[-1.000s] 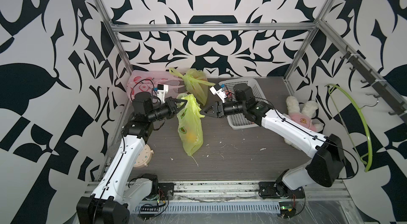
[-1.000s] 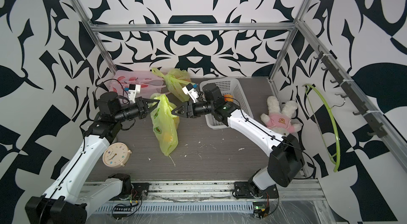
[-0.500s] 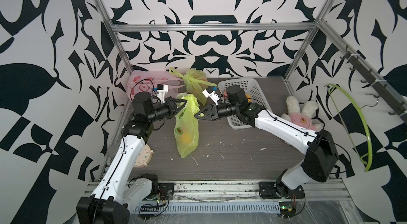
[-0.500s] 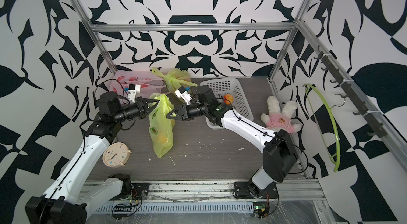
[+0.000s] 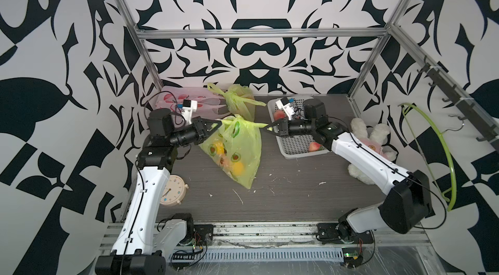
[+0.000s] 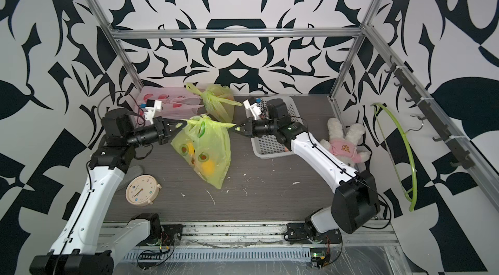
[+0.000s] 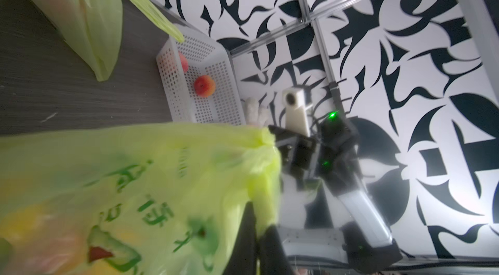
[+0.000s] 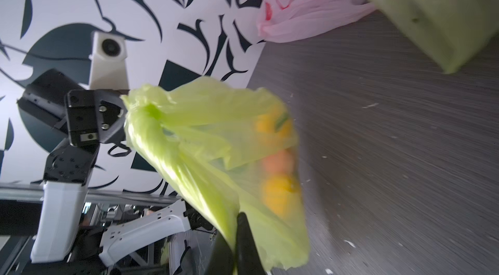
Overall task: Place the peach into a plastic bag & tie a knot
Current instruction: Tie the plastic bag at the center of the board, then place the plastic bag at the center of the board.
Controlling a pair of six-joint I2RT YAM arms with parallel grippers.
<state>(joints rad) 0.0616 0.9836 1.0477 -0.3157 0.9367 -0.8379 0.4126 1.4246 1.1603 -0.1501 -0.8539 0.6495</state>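
Observation:
I need to pull my left gripper away from the right gripper to tighten my bag's wide neck, then lower and release at the pink bag outward and below.
A yellow-green plastic bag [image 5: 235, 149] [image 6: 205, 149] printed with avocados hangs stretched between my two grippers, its bottom corner just above the table. My left gripper [image 5: 217, 126] [image 7: 256, 222] is shut on the bag's left handle. On the right handle my right gripper [image 5: 267, 127] [image 8: 237, 233] is shut. Through the film in the right wrist view an orange-pink peach [image 8: 278, 164] shows between two yellow fruits. Two more peaches [image 7: 204, 86] [image 5: 314, 146] lie in the white basket [image 5: 302, 155].
A tied green bag [image 5: 240, 100] and a pink bag [image 5: 183, 99] lie at the back left. A clock [image 5: 171, 190] lies beside the left arm. A plush rabbit [image 5: 370, 138] is under the right arm, and a green hoop [image 5: 445, 152] hangs on the right wall.
My right gripper reached left to the bag, shut on its handle and drew back to the right. The bag now spreads wide between both grippers. The left gripper stayed shut.

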